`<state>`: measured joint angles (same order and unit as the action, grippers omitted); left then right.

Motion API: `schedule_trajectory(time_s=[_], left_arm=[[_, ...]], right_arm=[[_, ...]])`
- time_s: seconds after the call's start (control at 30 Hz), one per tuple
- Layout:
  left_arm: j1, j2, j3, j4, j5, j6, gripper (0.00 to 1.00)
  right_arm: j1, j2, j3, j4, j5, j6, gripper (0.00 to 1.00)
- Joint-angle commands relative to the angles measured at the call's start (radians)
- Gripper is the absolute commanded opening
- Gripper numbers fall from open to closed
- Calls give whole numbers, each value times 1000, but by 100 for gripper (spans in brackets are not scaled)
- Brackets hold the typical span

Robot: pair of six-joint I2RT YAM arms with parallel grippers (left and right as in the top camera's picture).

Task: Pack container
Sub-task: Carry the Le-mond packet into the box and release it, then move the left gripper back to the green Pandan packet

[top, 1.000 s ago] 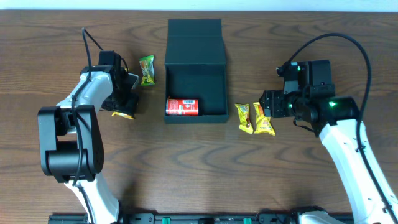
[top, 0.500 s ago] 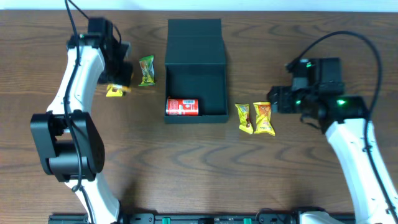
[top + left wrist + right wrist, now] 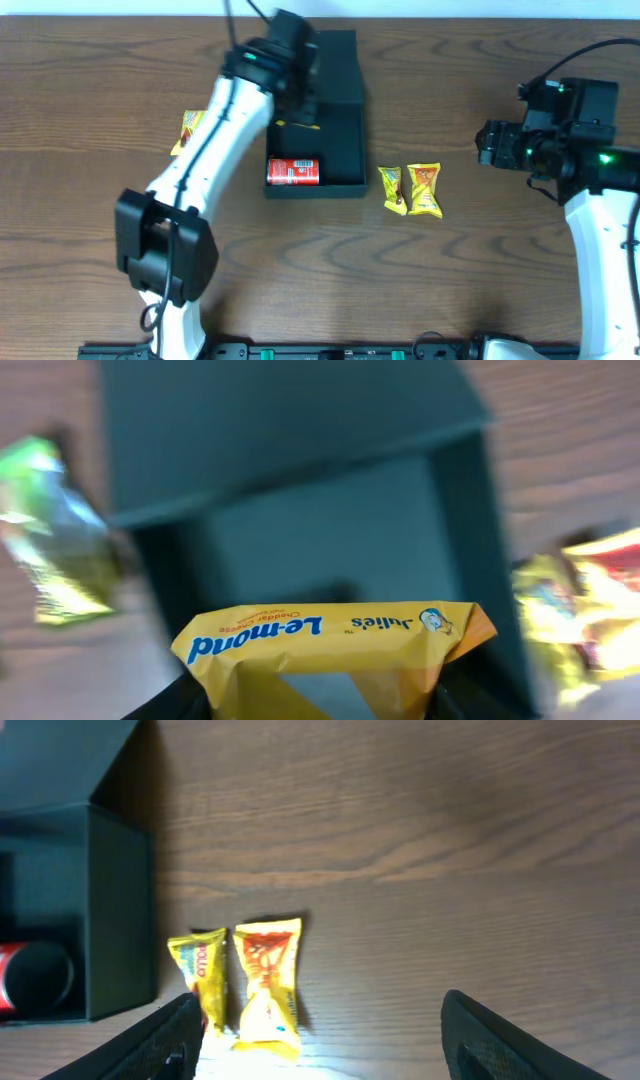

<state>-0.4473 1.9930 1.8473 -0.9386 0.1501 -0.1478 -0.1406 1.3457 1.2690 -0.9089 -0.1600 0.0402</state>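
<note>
The packet will go in the container's near corner (image 3: 343, 172) that the red can leaves empty. My left gripper will move back and to the right in the overhead view, then down, to release it there.
The black container (image 3: 340, 140) stands open at mid-table, its flap lid (image 3: 330, 55) lying back. A red can (image 3: 292, 172) lies in its near left corner. My left gripper (image 3: 296, 112) is over the container's open inside, shut on a yellow "Le-mond" snack packet (image 3: 320, 645) held above the box floor (image 3: 330, 530). My right gripper (image 3: 497, 148) is open and empty, above bare table to the right of two yellow packets (image 3: 392, 189) (image 3: 424, 190). Its fingers (image 3: 320, 1045) frame the near ends of those packets (image 3: 268, 982).
Another yellow packet (image 3: 188, 131) lies on the table left of the left arm. A blurred green packet (image 3: 45, 530) shows left of the box in the left wrist view. The container wall (image 3: 120, 910) and the can (image 3: 30, 982) show in the right wrist view.
My left arm has swung right from the table's left side to above the container, carrying the yellow packet. My right gripper has drawn back to the right, away from the two packets.
</note>
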Motion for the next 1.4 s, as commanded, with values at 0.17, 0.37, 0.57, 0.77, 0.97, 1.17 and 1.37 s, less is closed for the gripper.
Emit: schedule_trajectory(time_s=[0.17, 0.37, 0.57, 0.77, 0.97, 1.17, 1.37], left_arm=[[-146, 100, -1, -12, -79, -251, 42], [-150, 157, -10, -23, -71, -300, 42], [-150, 199, -28, -13, 2, -322, 41], [-150, 201, -28, -35, 22, -321, 42], [-150, 201, -28, -76, 71, -320, 44], [-163, 201, -28, -96, 96, -313, 73], [-168, 201, -28, -107, 113, -293, 77]], right_arm=[[-127, -43, 80, -20, -32, -34, 77], [-162, -88, 81, -27, -32, -35, 79], [-162, -90, 81, -36, -32, -34, 79], [-162, -90, 81, -37, -31, -35, 79], [-162, -90, 81, -36, -31, -35, 79], [-162, -90, 81, -34, -31, -35, 80], [-161, -90, 81, -34, -32, -35, 80]])
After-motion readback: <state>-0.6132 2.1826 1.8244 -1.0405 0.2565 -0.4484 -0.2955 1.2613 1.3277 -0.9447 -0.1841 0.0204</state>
